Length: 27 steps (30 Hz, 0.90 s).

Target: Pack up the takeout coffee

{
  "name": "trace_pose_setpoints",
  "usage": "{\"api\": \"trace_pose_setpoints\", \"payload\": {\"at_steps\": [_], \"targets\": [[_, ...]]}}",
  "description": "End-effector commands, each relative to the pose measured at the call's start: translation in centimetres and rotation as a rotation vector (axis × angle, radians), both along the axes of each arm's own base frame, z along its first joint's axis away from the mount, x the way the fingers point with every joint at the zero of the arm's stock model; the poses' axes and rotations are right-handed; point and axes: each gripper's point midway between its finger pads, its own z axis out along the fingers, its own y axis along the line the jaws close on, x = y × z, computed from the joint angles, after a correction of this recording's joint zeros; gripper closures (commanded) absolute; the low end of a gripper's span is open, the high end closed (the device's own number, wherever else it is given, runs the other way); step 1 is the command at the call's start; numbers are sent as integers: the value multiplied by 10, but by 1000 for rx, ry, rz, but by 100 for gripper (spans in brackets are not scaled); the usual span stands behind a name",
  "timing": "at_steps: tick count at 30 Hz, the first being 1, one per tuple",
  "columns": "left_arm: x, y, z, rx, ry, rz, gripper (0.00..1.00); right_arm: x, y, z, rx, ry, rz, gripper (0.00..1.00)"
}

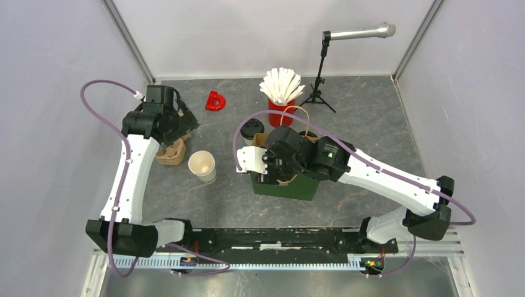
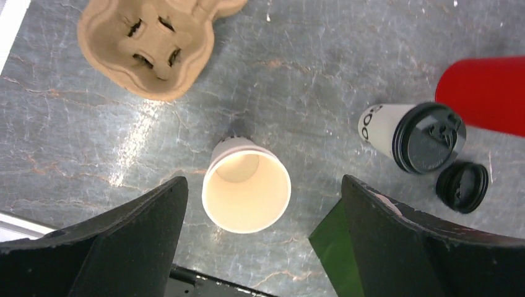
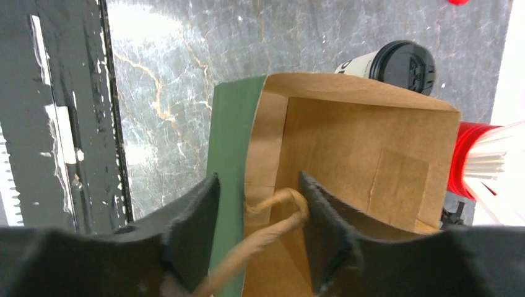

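Observation:
My left gripper should turn down and to the left in the top view, onto the pulp carrier's middle (image 2: 199, 7), because the middle is narrower than the carrier's holes.
One white paper cup (image 1: 202, 166) stands open, cream inside showing, and sits between my left fingers' lines of sight in the left wrist view (image 2: 246, 184). The other cup (image 1: 252, 130) wears its black lid (image 2: 427, 137) and shows in the right wrist view (image 3: 396, 65). A loose black lid (image 2: 462, 186) lies beside it. My left gripper (image 2: 263, 185) is open and empty, high above the open cup. My right gripper (image 3: 259, 185) is open, its jaws straddling the near wall and twine handle of the green paper bag (image 3: 229, 136).
The brown pulp carrier (image 2: 151, 43) lies under my left arm (image 1: 170, 151). The red cup of white sticks (image 1: 282, 93) stands behind the bag (image 1: 286, 185). A red D-shaped piece (image 1: 215, 101) and a microphone stand (image 1: 319, 93) are at the back.

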Motion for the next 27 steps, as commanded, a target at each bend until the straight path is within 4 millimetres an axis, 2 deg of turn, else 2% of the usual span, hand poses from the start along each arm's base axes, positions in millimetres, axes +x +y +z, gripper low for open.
{"api": "trace_pose_setpoints", "payload": {"at_steps": [1, 3, 6, 10, 15, 18, 22, 25, 27], "targets": [[22, 12, 12, -24, -70, 96, 0, 1, 15, 68, 199, -54, -4, 34], [24, 20, 7, -4, -45, 131, 0, 3, 12, 80, 217, -67, -22, 26], [31, 28, 1, 18, -30, 139, 0, 6, -1, 87, 215, -95, -68, 14], [48, 23, -4, 13, -37, 44, 0, 7, -16, 100, 256, -123, -115, 12], [52, 39, -11, 45, -30, 111, 2, 2, -30, 144, 436, -121, -192, 9], [56, 61, -22, 63, -39, 169, 6, -1, -43, 177, 615, -107, -271, 6], [61, 89, -47, 76, 22, 251, 10, -11, -56, 205, 832, -68, -301, 2], [67, 102, -64, 57, 60, 304, 15, -16, -65, 214, 912, -56, -310, 2], [70, 108, -71, 60, 75, 333, 18, -15, -73, 212, 912, -61, -337, 2]]}}
